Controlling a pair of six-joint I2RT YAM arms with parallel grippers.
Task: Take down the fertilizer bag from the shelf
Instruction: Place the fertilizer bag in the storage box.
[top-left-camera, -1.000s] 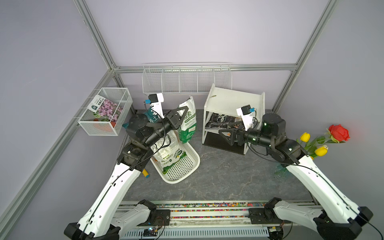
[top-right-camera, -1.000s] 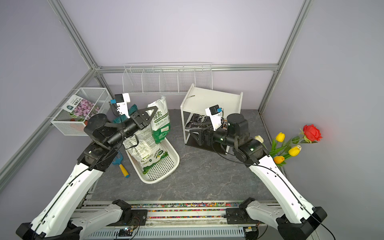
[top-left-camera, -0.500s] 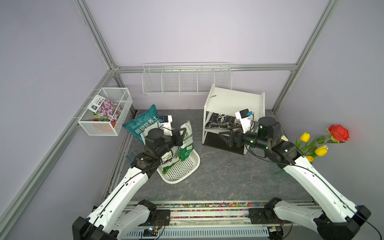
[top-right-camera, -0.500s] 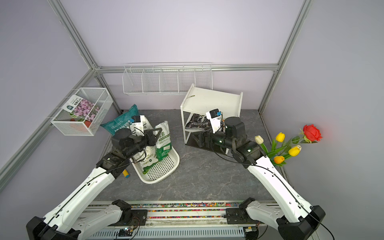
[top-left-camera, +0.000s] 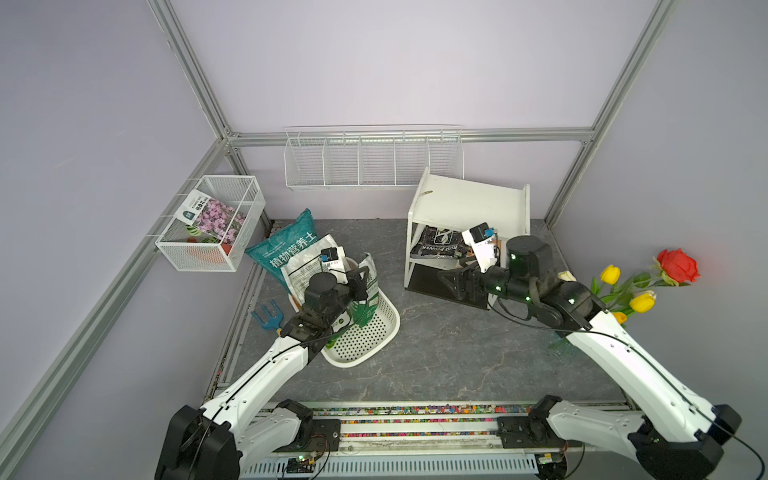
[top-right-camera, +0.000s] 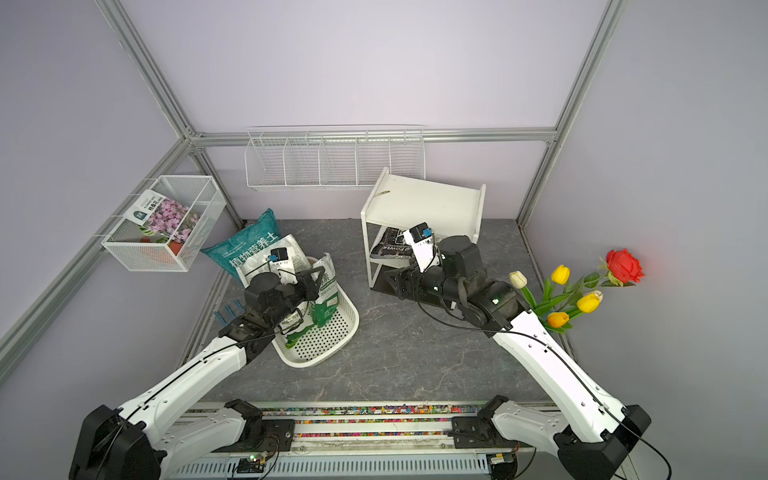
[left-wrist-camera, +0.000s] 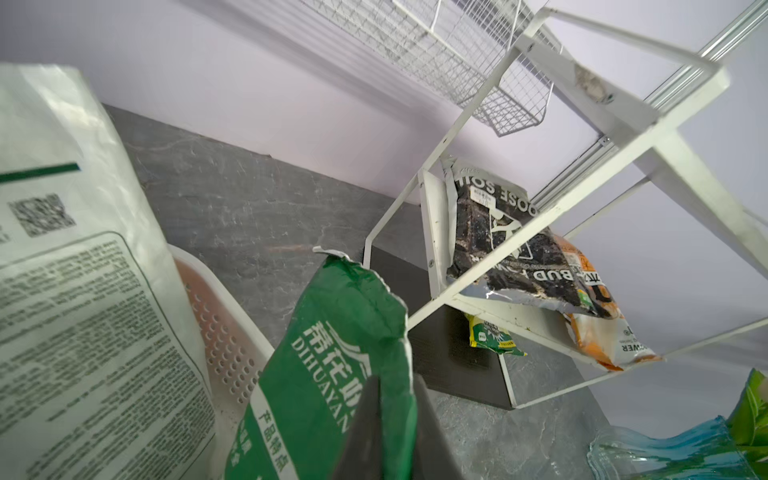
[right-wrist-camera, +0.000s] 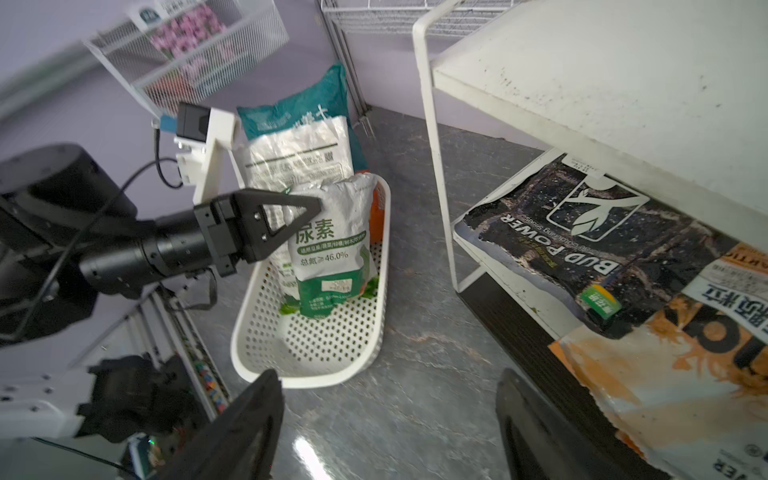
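The base of the fertilizer bag (top-left-camera: 368, 300) is already inside the perforated basket's rim, so my left gripper should next lower the fertilizer bag onto the perforated basket's bottom and let go.
The fertilizer bag (top-left-camera: 368, 300) (top-right-camera: 327, 291) (right-wrist-camera: 332, 245), white and green, stands upright in a white perforated basket (top-left-camera: 365, 345) (right-wrist-camera: 316, 336). My left gripper (top-left-camera: 360, 277) (top-right-camera: 315, 277) (left-wrist-camera: 395, 386) (right-wrist-camera: 305, 208) is shut on its upper edge (left-wrist-camera: 332, 332). The white shelf (top-left-camera: 469, 199) (top-right-camera: 428, 199) (right-wrist-camera: 582, 62) stands at the back right. A black soil bag (top-left-camera: 440, 243) (right-wrist-camera: 582, 232) (left-wrist-camera: 490, 241) and an orange bag (right-wrist-camera: 665, 374) lie on its middle board. My right gripper (top-left-camera: 446, 279) (top-right-camera: 392, 276) (right-wrist-camera: 386, 378) is open and empty, raised in the air in front of the shelf.
A teal bag (top-left-camera: 286, 245) leans behind the basket, and a white printed bag (top-left-camera: 307, 262) leans inside it. A blue hand rake (top-left-camera: 268, 318) lies at the left. A wire-mesh box (top-left-camera: 212, 224) and a wire rack (top-left-camera: 374, 158) hang on the walls. Flowers (top-left-camera: 648, 282) stand at the right.
My left arm has come down and forward, lowering the green and white bag from mid-air into the basket. My right arm has stayed by the shelf.
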